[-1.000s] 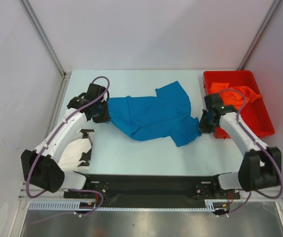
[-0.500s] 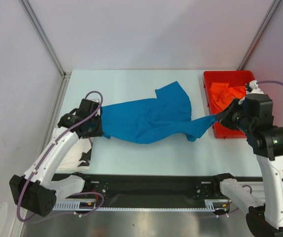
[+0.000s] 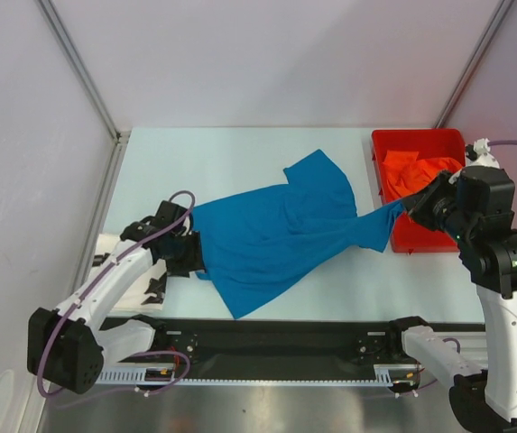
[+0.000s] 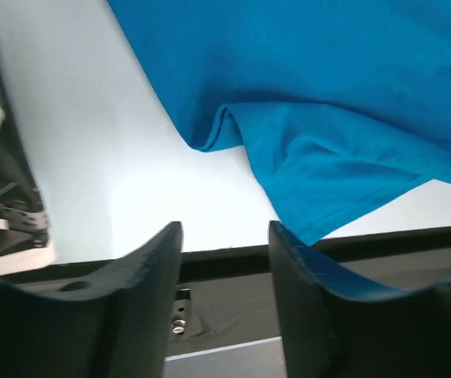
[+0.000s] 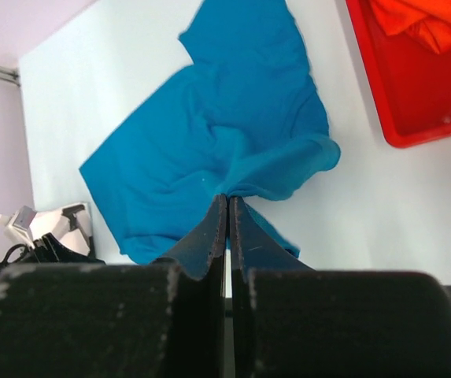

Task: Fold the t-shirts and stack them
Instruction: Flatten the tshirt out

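Note:
My left gripper should move down, back and to the right in the top view, onto the blue t-shirt's near corner [image 3: 236, 313] [image 4: 308, 233], because that corner is still unheld.
The blue t-shirt [image 3: 276, 239] lies stretched across the middle of the table, one corner reaching the front edge. My right gripper [image 3: 409, 206] is raised beside the bin and shut on the shirt's right end [image 5: 229, 197], which rises off the table. At the shirt's left end my left gripper [image 3: 193, 262] stands open with nothing between its fingers [image 4: 225, 236]; the blue cloth [image 4: 327, 118] lies just past its right fingertip. The white t-shirt with black blotches [image 3: 130, 287] lies folded under the left arm. The orange t-shirt [image 3: 418, 169] sits crumpled in the red bin.
The red plastic bin [image 3: 438, 140] stands at the table's right side, just behind my right gripper. A black rail [image 3: 276, 336] runs along the near edge. Grey walls close in the left, back and right sides.
My left gripper has opened and let go of the blue shirt's left end, drifting toward the near edge. The shirt has spread toward the front. My right gripper has risen, holding it.

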Controlling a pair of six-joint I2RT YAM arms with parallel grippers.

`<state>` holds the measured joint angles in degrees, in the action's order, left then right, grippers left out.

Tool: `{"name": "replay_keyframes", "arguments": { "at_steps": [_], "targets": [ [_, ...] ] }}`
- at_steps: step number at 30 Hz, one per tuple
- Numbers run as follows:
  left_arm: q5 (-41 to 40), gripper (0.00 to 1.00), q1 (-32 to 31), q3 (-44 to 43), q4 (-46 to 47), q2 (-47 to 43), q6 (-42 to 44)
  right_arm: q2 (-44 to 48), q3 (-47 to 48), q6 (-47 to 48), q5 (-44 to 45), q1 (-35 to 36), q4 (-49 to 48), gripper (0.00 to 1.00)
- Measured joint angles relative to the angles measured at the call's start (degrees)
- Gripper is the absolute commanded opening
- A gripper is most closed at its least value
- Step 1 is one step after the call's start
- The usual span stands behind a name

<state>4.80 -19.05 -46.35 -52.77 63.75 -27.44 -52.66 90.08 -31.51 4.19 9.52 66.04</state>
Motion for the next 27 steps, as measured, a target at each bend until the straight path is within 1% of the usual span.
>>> {"name": "replay_keyframes", "arguments": {
  "at_steps": [1,3,6,7,9,10,12,13,14,17,20,24,27],
  "targets": [
    [1.1,0.49,-0.5,1.0,0.6,-0.1,-0.9,-0.2,-0.4,0.0,0.1,0.0,0.1,0.0],
    [1.4,0.49,-3.6,2.2,1.3,-0.7,-2.5,-0.8,-1.2,0.0,0.2,0.0,0.2,0.0],
    [0.2,0.47,-13.8,2.2,3.0,-1.6,-4.9,-1.8,-1.7,0.0,0.1,0.0,0.0,0.0],
    [0.2,0.45,-17.3,2.2,3.8,-1.4,-5.7,-2.1,-2.1,0.0,0.0,0.0,0.0,0.0],
    [-0.2,0.45,-22.8,2.1,4.7,0.4,-7.0,-2.6,-2.7,0.0,-0.1,0.0,0.0,0.0],
    [-0.4,0.45,-24.9,2.1,5.0,1.8,-7.6,-2.6,-2.9,0.0,-0.1,0.0,0.1,0.0],
    [-1.0,0.5,-28.9,2.1,5.6,5.4,-9.0,-2.6,-3.0,0.0,-0.1,0.0,0.2,0.0],
    [-1.3,0.57,-31.0,2.1,6.0,7.3,-9.9,-2.4,-3.0,0.0,-0.2,0.0,0.1,0.0],
    [-1.8,0.59,-33.3,2.1,6.2,9.1,-10.6,-2.2,-3.1,0.0,-0.3,0.0,0.1,0.0],
    [-2.7,0.61,-39.1,2.1,7.2,13.1,-13.1,-1.4,-3.5,0.0,-0.6,0.0,0.1,0.0],
    [-2.9,0.6,-41.2,2.4,9.1,15.4,-14.6,-0.3,-4.7,0.0,-1.0,0.0,0.2,0.0],
    [-4.8,0.51,-41.3,2.5,11.4,19.0,-15.7,0.5,-5.2,0.0,-1.7,0.0,0.3,0.0],
    [-5.7,0.48,-41.3,2.5,12.0,20.7,-16.1,0.6,-5.2,0.0,-2.1,0.0,0.3,0.0]
  ]
}}
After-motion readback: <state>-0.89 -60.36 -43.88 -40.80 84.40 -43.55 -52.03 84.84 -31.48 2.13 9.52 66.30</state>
